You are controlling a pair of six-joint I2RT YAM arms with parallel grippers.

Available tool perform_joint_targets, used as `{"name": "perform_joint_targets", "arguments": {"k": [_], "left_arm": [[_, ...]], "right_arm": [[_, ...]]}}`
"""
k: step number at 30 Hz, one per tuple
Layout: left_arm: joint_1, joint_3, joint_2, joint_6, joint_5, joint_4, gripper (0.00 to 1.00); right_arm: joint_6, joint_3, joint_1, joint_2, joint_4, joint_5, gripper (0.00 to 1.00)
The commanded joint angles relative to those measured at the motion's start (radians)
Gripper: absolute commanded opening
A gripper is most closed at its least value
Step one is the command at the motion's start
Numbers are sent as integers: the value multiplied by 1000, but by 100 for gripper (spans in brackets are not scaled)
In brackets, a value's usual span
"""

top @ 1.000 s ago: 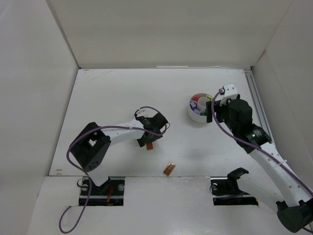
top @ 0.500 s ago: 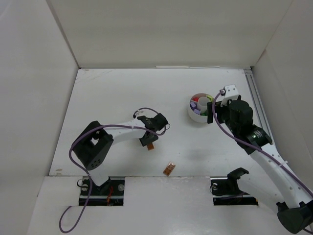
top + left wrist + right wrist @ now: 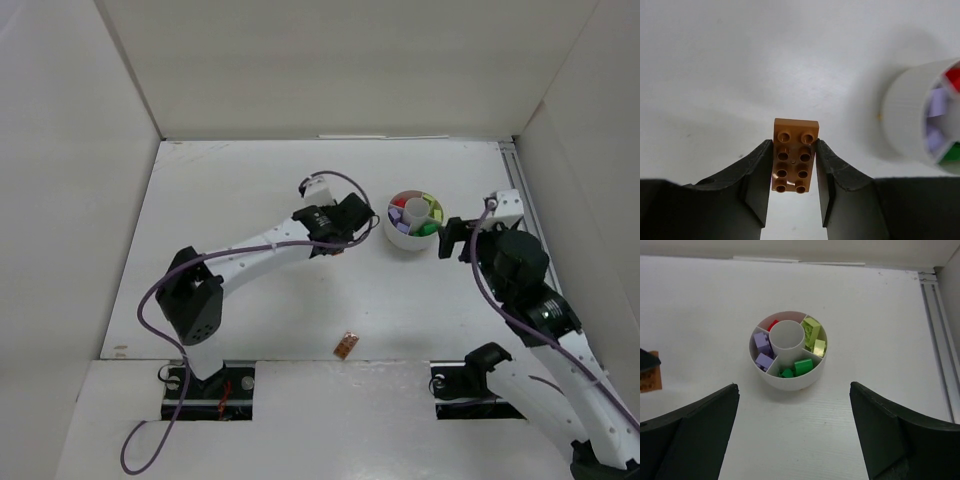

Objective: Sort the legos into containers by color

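I will next move my left gripper to the right in the top view, over the dish's middle cup, to let go of the lego, because that cup is empty.
My left gripper [image 3: 340,222] is shut on a brown/orange lego [image 3: 794,159], held just left of the round white dish [image 3: 402,240]. In the left wrist view the dish wall [image 3: 905,120] is at the right. The held brick also shows at the left edge of the right wrist view [image 3: 650,381]. The dish [image 3: 790,382] holds purple legos [image 3: 762,342], green ones [image 3: 802,366], pale yellow ones [image 3: 811,330] and a red one [image 3: 773,325] in separate wedges. My right gripper [image 3: 452,238] is open and empty just right of the dish; in its own view [image 3: 795,432] it is pulled back from it.
A second brown/orange lego [image 3: 346,346] lies near the front edge of the table, between the arm bases. White walls stand at the back and both sides. A rail [image 3: 939,340] runs along the right edge.
My left gripper has risen from the table with the brown lego and moved up and right to beside the dish. My right gripper has drawn back from over the dish to its right.
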Motion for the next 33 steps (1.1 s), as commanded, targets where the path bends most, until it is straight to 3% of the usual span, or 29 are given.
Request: {"name": "perform_joint_targets", "arguments": {"k": [1, 7, 13, 18, 33], "left_arm": [[-11, 158, 38, 116, -143, 46, 20], [-33, 373, 169, 308, -236, 297, 20], [-85, 387, 250, 590, -278, 652, 24], [-115, 387, 305, 699, -298, 903, 27], [-134, 545, 514, 802, -246, 1077, 34]], "right_arm": [[75, -13, 9, -118, 15, 112, 96], [103, -50, 9, -281, 4, 185, 98], [113, -71, 9, -347, 4, 197, 98], [113, -71, 9, -336, 4, 197, 98], [113, -91, 9, -306, 23, 186, 99]]}}
